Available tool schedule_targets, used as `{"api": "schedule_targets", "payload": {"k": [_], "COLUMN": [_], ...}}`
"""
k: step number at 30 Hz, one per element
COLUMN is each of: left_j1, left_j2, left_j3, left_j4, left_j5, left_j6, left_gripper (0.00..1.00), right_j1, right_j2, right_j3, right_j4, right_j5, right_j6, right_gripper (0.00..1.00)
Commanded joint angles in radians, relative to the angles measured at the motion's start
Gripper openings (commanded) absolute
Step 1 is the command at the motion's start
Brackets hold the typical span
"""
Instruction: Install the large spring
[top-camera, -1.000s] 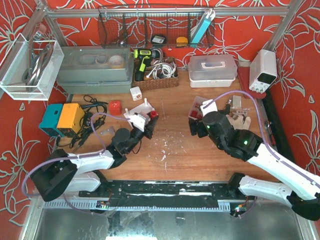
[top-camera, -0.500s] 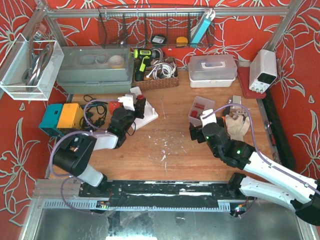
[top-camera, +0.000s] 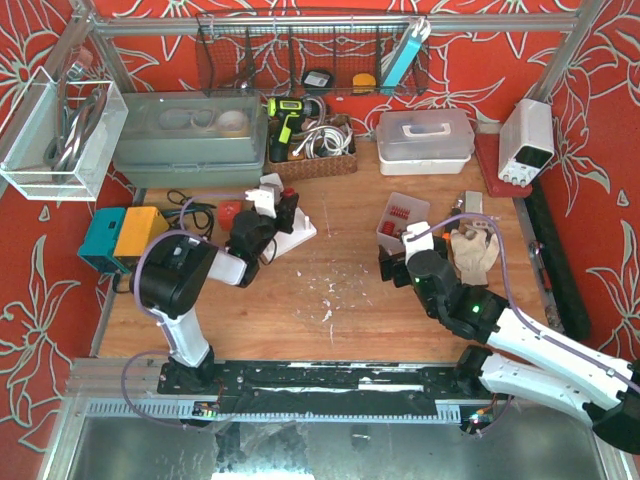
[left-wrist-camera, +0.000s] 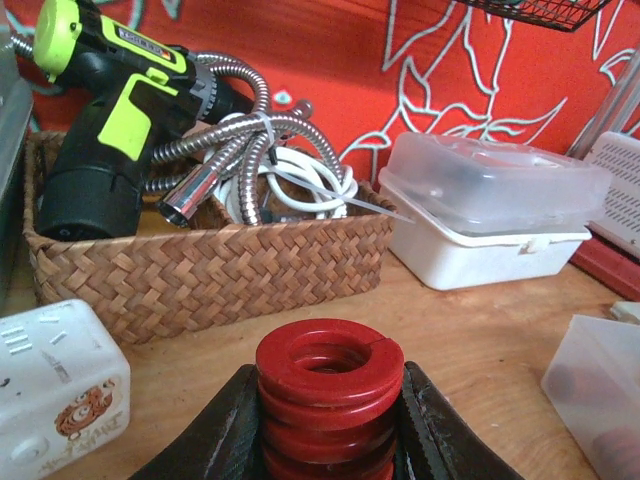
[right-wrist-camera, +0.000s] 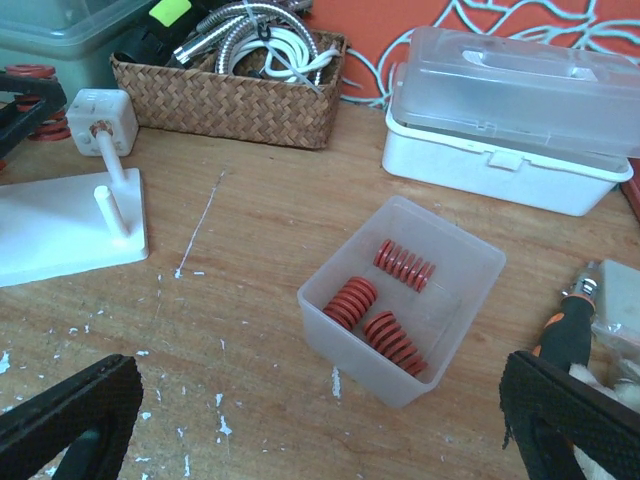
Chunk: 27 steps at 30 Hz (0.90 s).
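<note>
My left gripper lowers the upright spring onto the white peg nearest the cube next and releases the spring, since that peg still stands bare.
A large red spring stands upright between the black fingers of my left gripper, which is shut on it. In the top view that gripper hovers at the back left edge of the white base plate. The plate carries an upright white peg. In the right wrist view the held spring shows at the far left. My right gripper is open and empty, just in front of a clear box of several red springs.
A wicker basket with a green drill and metal hose stands behind the plate. A white lidded box lies at the back right. A white cube sits by the plate. A glove and orange-handled screwdriver lie right of the clear box.
My left arm swung from in front of the plate to its back left, carrying the red spring. My right arm moved down, gripper still open.
</note>
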Motion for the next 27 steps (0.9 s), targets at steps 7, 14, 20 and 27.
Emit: {"api": "schedule_targets", "payload": {"k": [7,14,20,27], "left_j1": [0.03,0.045,0.052,0.054], "left_j2": [0.11,0.145,0.155,0.152], "left_j3": [0.132,0.179,0.185,0.253], "left_j4": [0.067,0.025,0.01,-0.171], "left_j5": [-0.004,-0.004,0.003,0.005], "left_j6": [0.012,0.024,0.012,-0.015], "left_gripper": [0.0,0.0,0.0,0.0], "right_j1": [-0.003,-0.003,-0.004,-0.005], "right_j2": [0.001,-0.023,-0.045,-0.052], "right_j3": [-0.022,-0.022,-0.024,-0.022], "right_j4": [0.016,0.009,0.007,0.0], "right_j5": [0.032,0.035,0.034,0.034], "right_j6": [-0.001,-0.003,-0.004,-0.004], "right_gripper": [0.98,0.98,0.98,0.98]}}
